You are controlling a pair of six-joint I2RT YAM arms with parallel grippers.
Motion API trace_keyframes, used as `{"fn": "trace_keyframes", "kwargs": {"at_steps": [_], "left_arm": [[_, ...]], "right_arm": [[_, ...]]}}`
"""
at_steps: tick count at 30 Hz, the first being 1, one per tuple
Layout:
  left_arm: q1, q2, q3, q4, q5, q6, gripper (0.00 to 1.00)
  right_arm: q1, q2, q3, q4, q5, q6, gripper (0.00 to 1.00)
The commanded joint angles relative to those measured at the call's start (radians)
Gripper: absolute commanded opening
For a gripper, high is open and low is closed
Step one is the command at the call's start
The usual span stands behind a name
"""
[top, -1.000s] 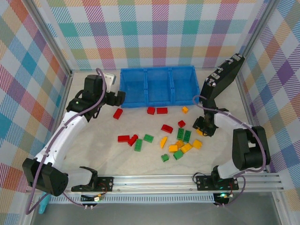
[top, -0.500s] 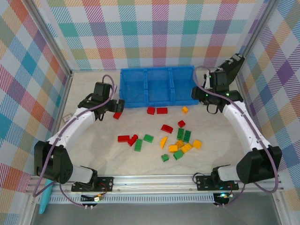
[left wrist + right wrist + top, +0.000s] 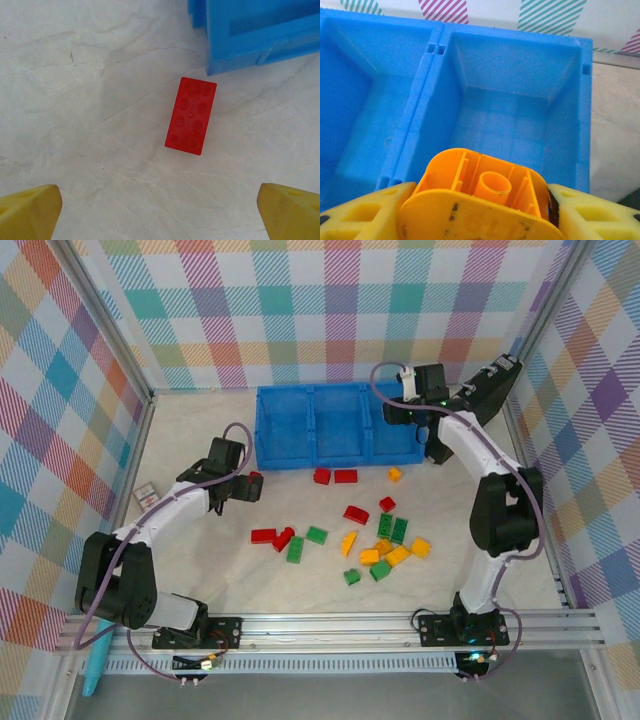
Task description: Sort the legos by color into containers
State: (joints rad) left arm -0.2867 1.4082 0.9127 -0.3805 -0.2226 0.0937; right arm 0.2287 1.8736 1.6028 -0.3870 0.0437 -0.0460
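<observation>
My right gripper lowers toward the bottom of the blue tray's section, nearer the divider, next and releases the orange lego (image 3: 482, 187). It is already over the empty section beside the black case.
My right gripper (image 3: 397, 412) hangs over the right compartment (image 3: 520, 125) of the blue tray (image 3: 335, 391). It is shut on an orange lego (image 3: 482, 187), seen underside up between the yellow fingers (image 3: 592, 212). My left gripper (image 3: 243, 487) stands open just above a flat red lego (image 3: 191, 116) (image 3: 253, 480) lying off the tray's front left corner (image 3: 235, 55). Its fingertips (image 3: 30, 212) are spread wide and touch nothing. Several red, green and yellow-orange legos (image 3: 375, 540) lie scattered on the table in front of the tray.
A black case (image 3: 490, 390) leans at the back right, beside the tray. A small grey card (image 3: 146, 492) lies at the left wall. Two red legos (image 3: 335, 476) and a yellow one (image 3: 395, 474) sit close to the tray's front wall. The metal rail (image 3: 400, 625) bounds the near edge.
The right arm swung from the right of the pile up and back over the tray's right compartment with the orange lego. The left gripper dropped toward the red lego by the tray's corner.
</observation>
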Motion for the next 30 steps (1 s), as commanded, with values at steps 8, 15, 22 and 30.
{"fn": "trace_keyframes", "kwargs": {"at_steps": [8,15,22,30], "left_arm": [[-0.005,0.134,0.059,0.037,-0.032,-0.001,1.0],[-0.006,0.218,0.096,0.042,-0.043,0.023,1.0],[-0.005,0.31,0.161,0.039,-0.044,0.066,0.97],[0.001,0.409,0.213,0.032,-0.009,0.107,0.92]], "right_arm": [[0.004,0.181,0.132,-0.005,-0.011,-0.043,0.47],[0.004,0.249,0.177,-0.013,-0.013,-0.038,0.55],[0.006,0.252,0.21,-0.036,-0.07,-0.036,0.67],[0.02,0.195,0.219,-0.069,-0.109,-0.035,0.77]]}}
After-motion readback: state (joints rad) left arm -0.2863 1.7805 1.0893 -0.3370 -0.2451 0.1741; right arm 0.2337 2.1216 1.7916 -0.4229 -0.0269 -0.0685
